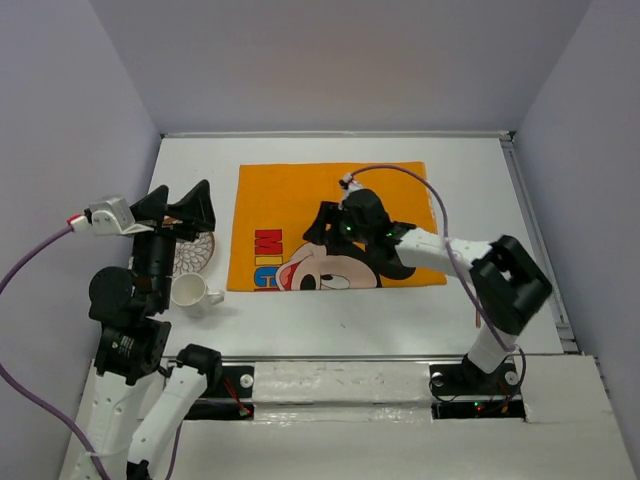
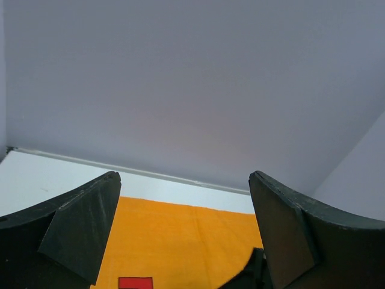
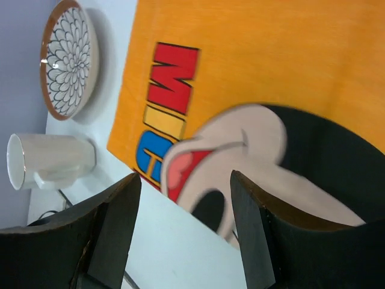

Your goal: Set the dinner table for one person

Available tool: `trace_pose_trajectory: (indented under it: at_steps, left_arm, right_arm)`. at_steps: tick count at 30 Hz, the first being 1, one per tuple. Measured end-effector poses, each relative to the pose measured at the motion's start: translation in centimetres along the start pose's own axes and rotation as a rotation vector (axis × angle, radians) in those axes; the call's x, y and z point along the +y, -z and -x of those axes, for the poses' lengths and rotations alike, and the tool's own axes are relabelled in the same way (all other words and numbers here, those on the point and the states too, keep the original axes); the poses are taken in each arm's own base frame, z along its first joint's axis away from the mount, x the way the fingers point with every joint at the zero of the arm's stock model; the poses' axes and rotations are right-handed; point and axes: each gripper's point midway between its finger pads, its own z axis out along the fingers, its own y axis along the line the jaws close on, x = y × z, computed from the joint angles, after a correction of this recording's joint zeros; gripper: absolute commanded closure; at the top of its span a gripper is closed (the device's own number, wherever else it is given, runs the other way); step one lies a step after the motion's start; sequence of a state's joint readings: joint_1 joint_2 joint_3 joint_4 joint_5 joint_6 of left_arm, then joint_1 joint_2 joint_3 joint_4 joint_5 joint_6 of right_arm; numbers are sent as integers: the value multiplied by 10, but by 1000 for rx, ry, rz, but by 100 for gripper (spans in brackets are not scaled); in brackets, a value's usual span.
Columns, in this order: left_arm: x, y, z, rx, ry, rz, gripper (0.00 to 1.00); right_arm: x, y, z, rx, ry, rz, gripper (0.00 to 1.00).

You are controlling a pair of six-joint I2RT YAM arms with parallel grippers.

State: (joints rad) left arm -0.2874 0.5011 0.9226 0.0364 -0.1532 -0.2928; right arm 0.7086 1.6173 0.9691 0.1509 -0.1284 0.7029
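Note:
The plate is still off the placemat [image 1: 300, 200], so my right gripper will next cross the placemat and go down to the plate's placemat-side rim.
The dinner table [image 1: 330, 320] is a large white tabletop. An orange Mickey Mouse placemat [image 1: 300, 200] lies flat on its middle. At the left stand a flower-patterned plate [image 1: 200, 252] and, just in front of it, a white mug [image 1: 192, 293]. My left gripper [image 1: 178, 208] hovers open over the plate's far edge, with nothing between its fingers. My right gripper [image 1: 322, 228] hangs open low over the placemat's printed face, holding nothing. In the right wrist view the gripper [image 3: 185, 177] frames the mat's near edge and bare table [image 3: 174, 241]. The plate [image 3: 67, 57] and mug [image 3: 54, 159] show at that view's left.
Grey walls enclose the table on three sides. A metal rail [image 1: 400, 357] runs along the near edge by the arm bases. In the left wrist view the open gripper [image 2: 183, 177] looks across the placemat [image 2: 180, 241] to the far wall, with part of the right arm [image 2: 249, 274] below.

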Motion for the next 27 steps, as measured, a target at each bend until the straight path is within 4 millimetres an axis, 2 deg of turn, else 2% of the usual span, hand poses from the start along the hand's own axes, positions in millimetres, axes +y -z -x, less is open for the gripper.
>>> trace_pose_trajectory:
  at_steps: [2, 3, 4, 7, 10, 13, 18, 20, 27]
  left_arm:
    - [6, 4, 1, -18, -27, 18, 1]
    - [9, 7, -2, -17, -37, 26, 1]
    - [14, 9, -9, -12, -49, 38, 1]
    - [28, 10, -33, 33, -75, 73, 1]
    - [35, 10, -53, 75, -89, 87, 1]
    - [37, 10, -58, 84, -91, 89, 1]
    - [35, 9, -55, 75, -88, 81, 1]
    - [33, 10, -55, 74, -86, 76, 1]
    - [32, 12, -49, 55, -80, 67, 1]
  right_arm:
    - [24, -33, 2, 19, 17, 42, 34]
    - [44, -56, 8, 14, 30, 86, 34]
    - [61, -75, 10, 12, 39, 123, 34]
    - [93, -119, 8, 26, 52, 197, 34]
    - [112, -157, 2, 44, 49, 249, 34]
    - [127, -202, -14, 78, 45, 294, 34]
    - [133, -238, -40, 138, 38, 315, 34]
    - [136, -245, -49, 154, 25, 320, 35]
    - [151, -254, -73, 194, -32, 337, 43]
